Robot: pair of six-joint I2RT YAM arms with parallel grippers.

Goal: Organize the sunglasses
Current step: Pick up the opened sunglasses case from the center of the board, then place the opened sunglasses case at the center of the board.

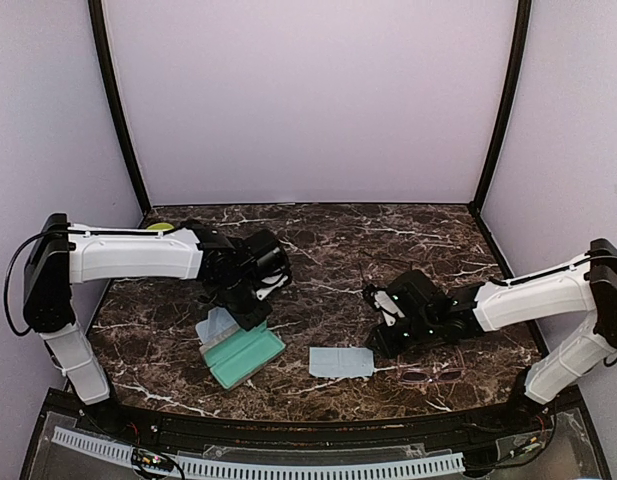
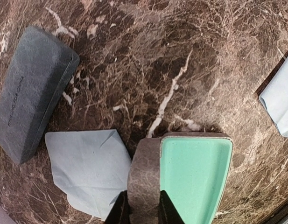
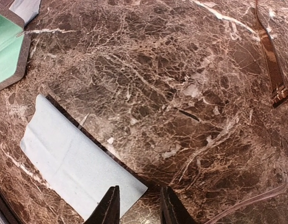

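Note:
The tabletop up and to the right of the case in the top view, above the middle cloth, is clear of cloths, so my left gripper will move the case point(image 2: 146, 177) that way and let go of its lid.
The pink-purple sunglasses point(image 1: 433, 376) lie near the front right edge of the table. A brown temple of the dark sunglasses point(image 3: 270, 60) shows at the right edge of the right wrist view; I cannot make them out from the top. My left gripper point(image 1: 256, 318) point(image 2: 140, 205) is shut on the grey-brown lid of an open case point(image 2: 146, 177) with mint lining point(image 1: 246, 357). My right gripper point(image 1: 378, 340) point(image 3: 139, 210) is open and empty, low over the corner of a light blue cloth point(image 3: 73, 163).
A closed grey case point(image 2: 31, 93) lies behind the open one. A second light blue cloth point(image 2: 87, 163) point(image 1: 216, 325) lies beside the open case. The other cloth point(image 1: 340, 362) is at front centre. A yellow-green object point(image 1: 160, 227) sits behind my left arm.

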